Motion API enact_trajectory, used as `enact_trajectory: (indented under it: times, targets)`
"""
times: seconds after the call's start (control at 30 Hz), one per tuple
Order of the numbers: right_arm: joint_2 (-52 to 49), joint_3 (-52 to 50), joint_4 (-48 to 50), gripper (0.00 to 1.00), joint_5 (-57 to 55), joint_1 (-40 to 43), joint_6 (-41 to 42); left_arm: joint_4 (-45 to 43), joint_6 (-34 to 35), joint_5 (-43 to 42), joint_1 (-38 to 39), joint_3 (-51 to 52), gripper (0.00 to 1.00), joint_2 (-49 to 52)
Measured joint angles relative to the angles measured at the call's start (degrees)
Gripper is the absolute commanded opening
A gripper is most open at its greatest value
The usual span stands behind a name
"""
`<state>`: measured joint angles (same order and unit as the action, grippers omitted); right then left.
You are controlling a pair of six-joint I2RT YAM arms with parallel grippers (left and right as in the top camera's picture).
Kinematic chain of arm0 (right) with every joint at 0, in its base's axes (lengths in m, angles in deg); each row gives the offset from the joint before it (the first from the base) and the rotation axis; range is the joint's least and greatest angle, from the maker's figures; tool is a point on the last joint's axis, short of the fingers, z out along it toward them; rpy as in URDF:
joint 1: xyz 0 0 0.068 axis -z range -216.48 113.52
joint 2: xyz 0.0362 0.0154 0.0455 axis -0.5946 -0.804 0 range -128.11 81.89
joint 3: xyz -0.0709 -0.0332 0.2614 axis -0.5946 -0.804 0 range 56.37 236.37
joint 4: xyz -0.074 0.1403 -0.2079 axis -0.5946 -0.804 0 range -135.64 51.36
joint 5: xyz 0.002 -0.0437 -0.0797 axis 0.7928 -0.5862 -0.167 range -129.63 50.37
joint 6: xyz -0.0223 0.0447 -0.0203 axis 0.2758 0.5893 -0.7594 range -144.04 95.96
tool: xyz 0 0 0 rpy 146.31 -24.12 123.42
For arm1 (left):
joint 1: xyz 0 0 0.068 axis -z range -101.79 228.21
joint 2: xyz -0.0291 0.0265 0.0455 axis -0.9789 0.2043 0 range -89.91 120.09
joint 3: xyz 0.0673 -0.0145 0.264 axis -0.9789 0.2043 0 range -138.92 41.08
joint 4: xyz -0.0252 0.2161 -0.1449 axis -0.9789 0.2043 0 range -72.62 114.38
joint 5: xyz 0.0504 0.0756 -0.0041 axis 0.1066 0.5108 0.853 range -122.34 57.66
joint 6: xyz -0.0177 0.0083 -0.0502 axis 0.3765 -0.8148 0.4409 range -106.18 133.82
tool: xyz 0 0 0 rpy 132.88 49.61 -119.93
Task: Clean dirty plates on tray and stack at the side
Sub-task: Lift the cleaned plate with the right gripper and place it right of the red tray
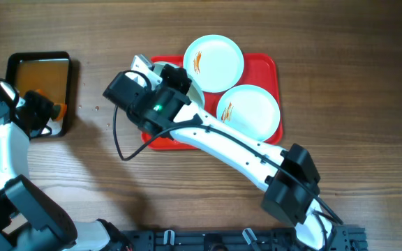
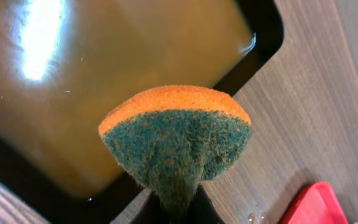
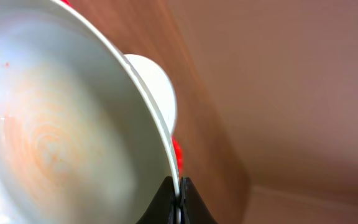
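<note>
I will move my right gripper to the right in the overhead view and down, then let go of the plate on the bare wood beside the tray, because that side is empty.
My right gripper (image 3: 179, 186) is shut on the rim of a white plate (image 3: 55, 124) with a faint orange smear, held tilted over the left part of the red tray (image 1: 267, 66); overhead the plate (image 1: 195, 92) is mostly hidden by the arm. Two more white plates with orange stains lie on the tray, one at the back (image 1: 213, 63) and one at the right (image 1: 250, 110). My left gripper (image 2: 176, 208) is shut on an orange and green sponge (image 2: 176, 134), held above the right edge of the black basin of brownish water (image 2: 104, 74); overhead the sponge (image 1: 56, 108) is at the basin (image 1: 39, 66).
The right arm (image 1: 243, 150) stretches diagonally from the front right across the table to the tray. A few water drops lie on the wood between basin and tray (image 1: 96, 108). Bare wooden table lies left and front of the tray (image 1: 82, 181).
</note>
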<state>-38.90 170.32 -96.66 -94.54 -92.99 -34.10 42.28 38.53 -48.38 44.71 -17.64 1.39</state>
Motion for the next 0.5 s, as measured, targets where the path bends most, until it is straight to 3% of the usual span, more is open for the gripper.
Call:
enact_trajectory:
  times: [0.2,0.33,0.5]
  targets:
    - [1.84,0.02,-4.42,0.04,22.6,13.68,16.96,0.39,0.02,-4.13,-0.04,0.0,0.04,0.0]
    - [4.92,0.13,-5.95,0.04,48.96,33.66,21.55,0.31,0.0,-7.17,-0.04,0.0,0.04,0.0]
    - [5.18,-2.6,-6.1,0.04,64.02,56.15,22.69,-0.63,0.0,-13.03,-0.04,0.0,0.04,0.0]
